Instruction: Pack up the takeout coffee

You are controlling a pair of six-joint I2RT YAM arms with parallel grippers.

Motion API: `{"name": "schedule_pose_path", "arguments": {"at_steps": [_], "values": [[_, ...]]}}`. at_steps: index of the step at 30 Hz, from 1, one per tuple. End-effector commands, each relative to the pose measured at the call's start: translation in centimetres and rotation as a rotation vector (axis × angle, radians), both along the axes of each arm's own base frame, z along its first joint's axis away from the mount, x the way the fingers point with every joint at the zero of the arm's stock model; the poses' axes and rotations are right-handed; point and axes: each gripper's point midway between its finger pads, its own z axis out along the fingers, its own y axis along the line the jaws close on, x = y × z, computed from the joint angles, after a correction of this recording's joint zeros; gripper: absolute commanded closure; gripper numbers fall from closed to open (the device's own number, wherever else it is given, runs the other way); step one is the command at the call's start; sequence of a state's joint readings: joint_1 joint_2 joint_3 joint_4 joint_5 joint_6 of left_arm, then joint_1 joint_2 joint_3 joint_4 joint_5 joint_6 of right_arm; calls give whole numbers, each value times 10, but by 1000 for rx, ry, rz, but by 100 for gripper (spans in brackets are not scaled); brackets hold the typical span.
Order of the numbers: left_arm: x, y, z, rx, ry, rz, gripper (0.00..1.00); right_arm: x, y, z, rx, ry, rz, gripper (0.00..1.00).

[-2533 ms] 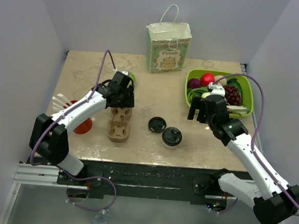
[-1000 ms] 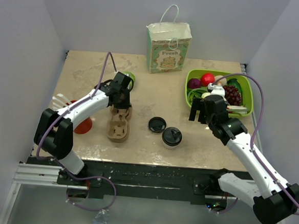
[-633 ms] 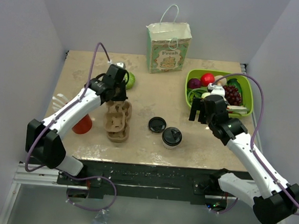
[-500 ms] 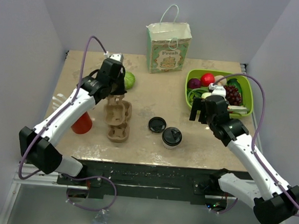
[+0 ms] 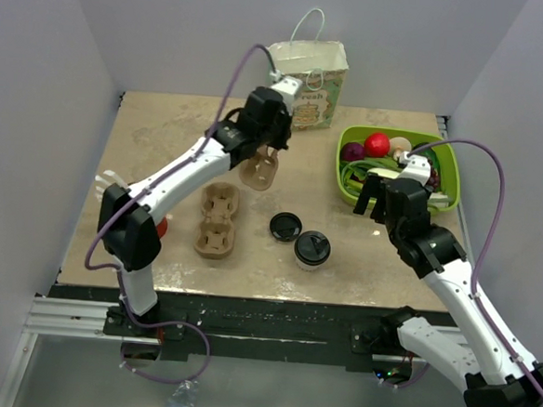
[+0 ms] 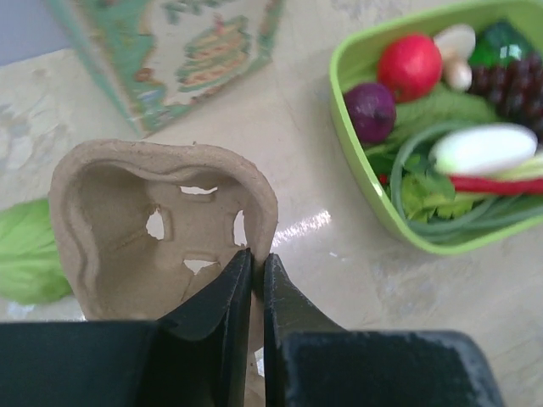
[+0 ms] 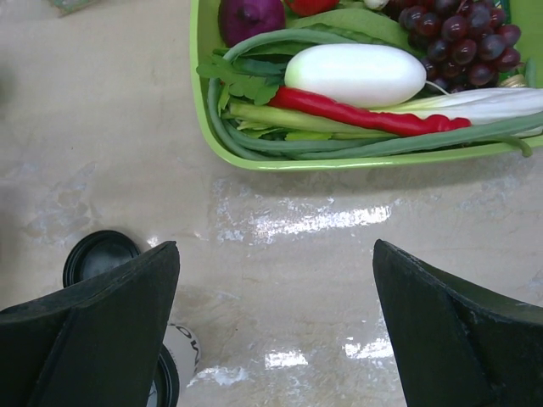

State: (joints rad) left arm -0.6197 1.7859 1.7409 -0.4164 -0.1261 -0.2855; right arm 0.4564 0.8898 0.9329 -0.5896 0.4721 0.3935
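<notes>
The left gripper turns and lowers the carrier to the right in the top view next, as bare tabletop beside the tray lies below it there.
The takeout coffee (image 5: 312, 249), a small white cup with a black lid, stands near the table's front centre. In the right wrist view its white wall (image 7: 181, 355) shows beside the left finger. My left gripper (image 5: 263, 154) hangs in front of the paper bag (image 5: 306, 83), shut on the rim of a brown pulp cup carrier (image 5: 258, 169). The left wrist view shows the jaws (image 6: 253, 257) pinching the carrier's wall (image 6: 127, 246). My right gripper (image 5: 385, 198) is open, above bare table in front of the green tray (image 5: 452, 160), with nothing between its fingers (image 7: 276, 280).
A second pulp carrier (image 5: 216, 220) lies on the table left of centre. A loose flat black lid (image 5: 286, 226) lies beside the coffee, also seen as the lid (image 7: 99, 255). The tray rim (image 7: 202, 93) holds vegetables and fruit. A red cup (image 5: 161, 226) peeks from behind the left arm.
The left gripper has lifted one carrier off the other and carried it back and right, toward the bag. The right gripper has shifted slightly right, still open.
</notes>
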Motion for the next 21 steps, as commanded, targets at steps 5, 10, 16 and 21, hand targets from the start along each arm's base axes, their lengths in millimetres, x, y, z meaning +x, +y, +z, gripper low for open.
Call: {"name": "schedule_pose_path", "arguments": {"at_steps": [5,10,16,21], "values": [[-21,-73,7,235,-322,-492,100,-2,-5,37,75,-111,-45,2],[-38,-98,-42,285,-292,-750,100,0,-5,37,76,-108,-44,2],[-49,-109,-87,290,-203,-865,100,1,-3,34,68,-84,-42,2],[-36,-113,-116,299,-167,-826,100,3,-2,30,61,-68,-44,2]]}}
